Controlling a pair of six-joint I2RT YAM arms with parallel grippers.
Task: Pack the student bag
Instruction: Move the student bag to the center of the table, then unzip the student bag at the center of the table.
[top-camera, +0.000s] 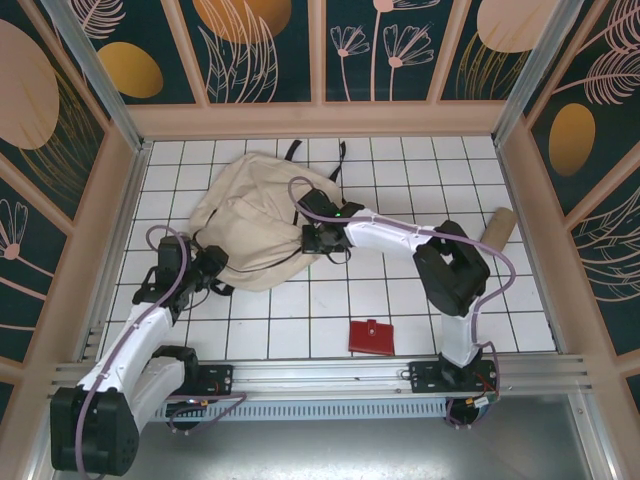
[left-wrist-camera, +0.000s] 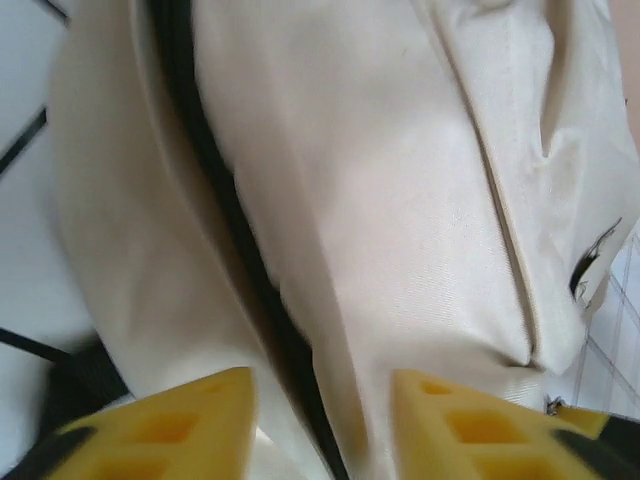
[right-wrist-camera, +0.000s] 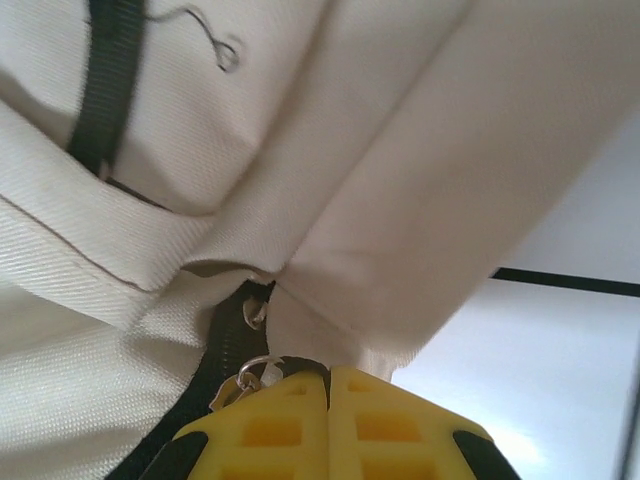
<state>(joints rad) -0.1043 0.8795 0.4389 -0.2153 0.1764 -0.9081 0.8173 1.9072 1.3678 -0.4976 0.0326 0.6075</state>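
Observation:
The bag lies crooked, so my right gripper will next pull the zipper pull (right-wrist-camera: 300, 363) over the bare tiles beside it toward the tan pouch and release it.
The student bag (top-camera: 250, 215), a big beige backpack with black straps, lies at the back middle of the tiled table. My left gripper (top-camera: 216, 268) sits at its lower left edge. In the left wrist view it (left-wrist-camera: 320, 385) stands open, its yellow fingers (left-wrist-camera: 190, 420) either side of a fold of bag fabric (left-wrist-camera: 400, 200) and a black strip (left-wrist-camera: 250, 270). My right gripper (top-camera: 313, 238) is at the bag's right side. In the right wrist view it (right-wrist-camera: 328, 372) is shut on the black zipper pull (right-wrist-camera: 300, 363), beside a metal ring (right-wrist-camera: 255, 368) and the zipper (right-wrist-camera: 222, 345).
A small red wallet (top-camera: 371, 337) lies on the tiles near the front, between the arms. A tan cylindrical pouch (top-camera: 497, 226) rests by the right wall. Wooden walls (top-camera: 320, 118) close in the table on three sides.

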